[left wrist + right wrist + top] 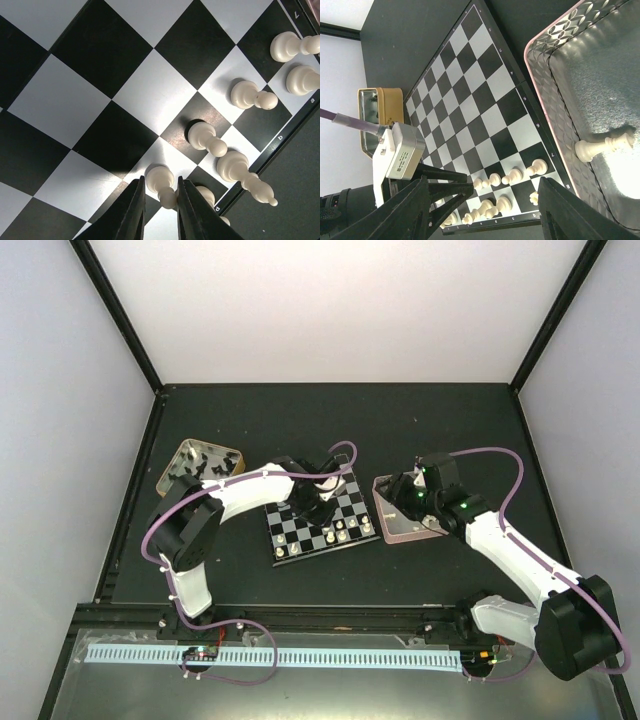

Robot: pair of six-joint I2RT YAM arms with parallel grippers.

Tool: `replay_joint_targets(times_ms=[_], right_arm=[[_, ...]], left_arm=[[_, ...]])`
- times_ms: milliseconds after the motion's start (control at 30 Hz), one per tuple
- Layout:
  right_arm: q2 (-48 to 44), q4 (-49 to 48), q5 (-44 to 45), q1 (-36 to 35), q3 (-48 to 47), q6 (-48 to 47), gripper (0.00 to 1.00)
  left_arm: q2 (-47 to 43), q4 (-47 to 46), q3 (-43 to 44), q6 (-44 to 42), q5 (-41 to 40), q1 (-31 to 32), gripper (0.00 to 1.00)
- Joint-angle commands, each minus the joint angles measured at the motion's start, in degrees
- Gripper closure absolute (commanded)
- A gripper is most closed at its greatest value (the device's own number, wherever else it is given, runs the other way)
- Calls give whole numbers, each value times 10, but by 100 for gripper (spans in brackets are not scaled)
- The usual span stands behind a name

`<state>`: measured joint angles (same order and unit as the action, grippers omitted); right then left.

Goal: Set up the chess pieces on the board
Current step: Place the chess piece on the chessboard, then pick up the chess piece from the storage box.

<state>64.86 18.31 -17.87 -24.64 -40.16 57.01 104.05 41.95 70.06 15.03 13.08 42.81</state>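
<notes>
I will move my right gripper down and to the right in the wrist view next, around the white piece in the tray, because the piece lies that way.
The board (352, 496) lies mid-table with several cream-white chess pieces (340, 532) along its near edge. In the left wrist view my left gripper (160, 180) straddles a white pawn (159, 175) standing on a pale square. Its jaws are narrowly open, with a gap beside the left finger. More white pieces (247, 95) stand to the right. My right gripper (482, 181) hangs wide open and empty above the pink tray's left side. One white piece (602, 146) lies on its side in the pink tray (560, 75).
A gold-rimmed tin (200, 465) holding several black pieces sits left of the board. The pink tray (400, 530) touches the board's right side. Black frame posts and white walls enclose the dark table.
</notes>
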Motion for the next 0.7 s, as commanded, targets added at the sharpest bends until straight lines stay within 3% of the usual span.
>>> replay_joint_targets(times_ms=[0,367,667], right_arm=[[-8,3,14,3,-5,-8,39],[-14,20,38,4,-13,-19,39],[-1,77,120,16,-29,-72,39]], left_arm=[[-5,2,20,2,-10,-3,79],[-48,-16,18,12,-9,-7,63],[-159,-96,-30,38,-42,-23,62]])
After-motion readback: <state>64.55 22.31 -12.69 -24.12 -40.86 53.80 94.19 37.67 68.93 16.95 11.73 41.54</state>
